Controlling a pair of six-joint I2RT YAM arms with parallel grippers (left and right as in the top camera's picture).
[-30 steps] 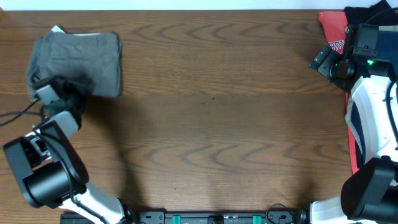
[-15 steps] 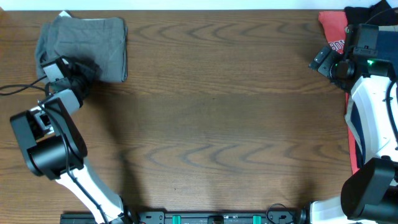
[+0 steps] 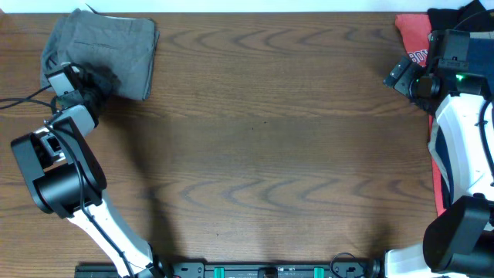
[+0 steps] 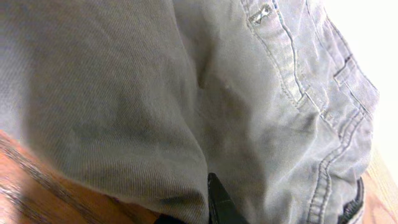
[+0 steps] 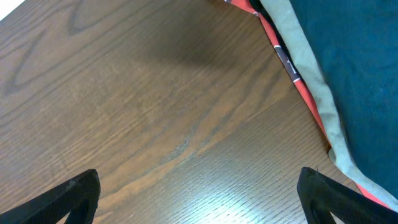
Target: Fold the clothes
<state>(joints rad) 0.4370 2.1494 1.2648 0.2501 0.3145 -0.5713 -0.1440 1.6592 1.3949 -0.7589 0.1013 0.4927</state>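
Observation:
I need to gently move the fold outward toward the body of the grey shorts with my left gripper and let go, because the shorts are already folded.
The grey shorts (image 3: 104, 48) lie folded at the table's far left corner. My left gripper (image 3: 83, 83) is at their near left edge, shut on a fold of the cloth. In the left wrist view the grey shorts (image 4: 155, 93) fill the frame, seams and waistband at the right, and cloth bunches against one black finger of the left gripper (image 4: 199, 208). My right gripper (image 3: 397, 76) hangs open and empty over bare wood, beside the coral-red garment (image 3: 413, 35). In the right wrist view the right gripper (image 5: 199, 186) has its fingers wide apart.
A black garment (image 3: 463, 14) lies at the far right corner. A navy garment (image 3: 437, 154) lies under my right arm along the right edge; it also shows in the right wrist view (image 5: 354, 56), with a pale hem. The wooden table (image 3: 262, 154) lies between the arms.
My left gripper has moved toward the far edge, and the grey shorts have shifted with it up into the far left corner. The right arm has not moved.

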